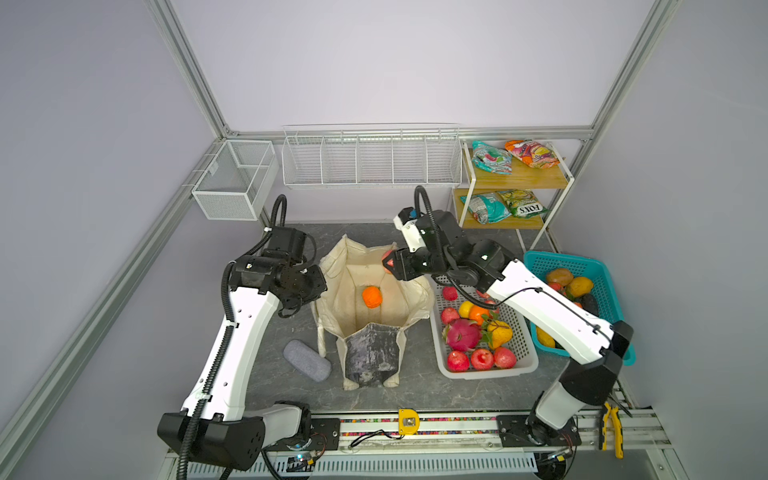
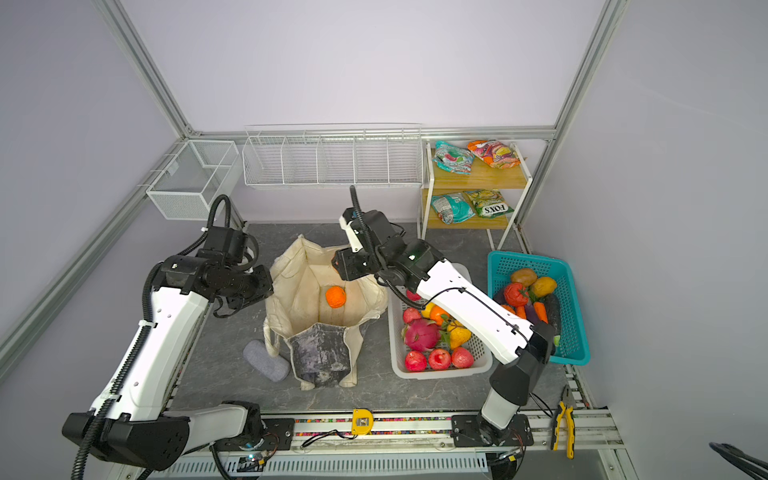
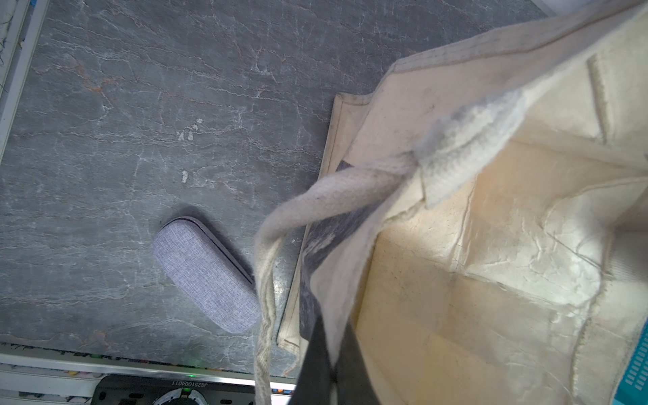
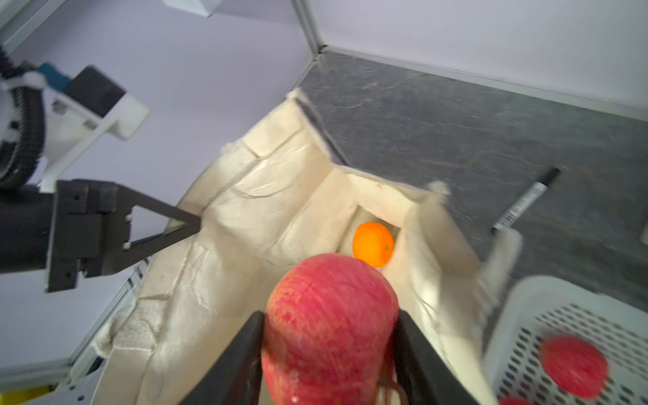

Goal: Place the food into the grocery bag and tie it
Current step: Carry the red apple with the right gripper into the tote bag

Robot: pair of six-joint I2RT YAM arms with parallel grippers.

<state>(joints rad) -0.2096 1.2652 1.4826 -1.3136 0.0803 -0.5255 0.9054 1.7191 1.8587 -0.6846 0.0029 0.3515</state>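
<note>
The red apple will go down through the bag's opening next, and my right gripper will let it go on the bare bottom of the bag below, by the near side of the orange.
The grocery bag (image 1: 409,291) (image 2: 291,291), a cream canvas tote, stands open mid-table with an orange (image 1: 371,296) (image 2: 335,296) (image 4: 372,243) on its bottom. My left gripper (image 3: 333,336) (image 1: 318,286) is shut on the bag's left rim (image 3: 350,280), holding the mouth apart. A bag handle (image 3: 270,245) hangs beside it. My right gripper (image 4: 330,315) (image 1: 390,262) is shut on a red apple (image 4: 329,326) (image 1: 387,257), which hangs over the bag's open mouth near its right rim. In the right wrist view the left gripper (image 4: 191,224) shows pinching the left rim.
A white perforated basket (image 1: 490,373) right of the bag holds red apples, a dragon fruit and oranges. Beyond it, a teal basket (image 1: 557,257) holds vegetables. Snack packets lie on a wooden shelf (image 1: 536,176). A grey case (image 1: 306,360) and a black marker (image 4: 526,200) lie beside the bag.
</note>
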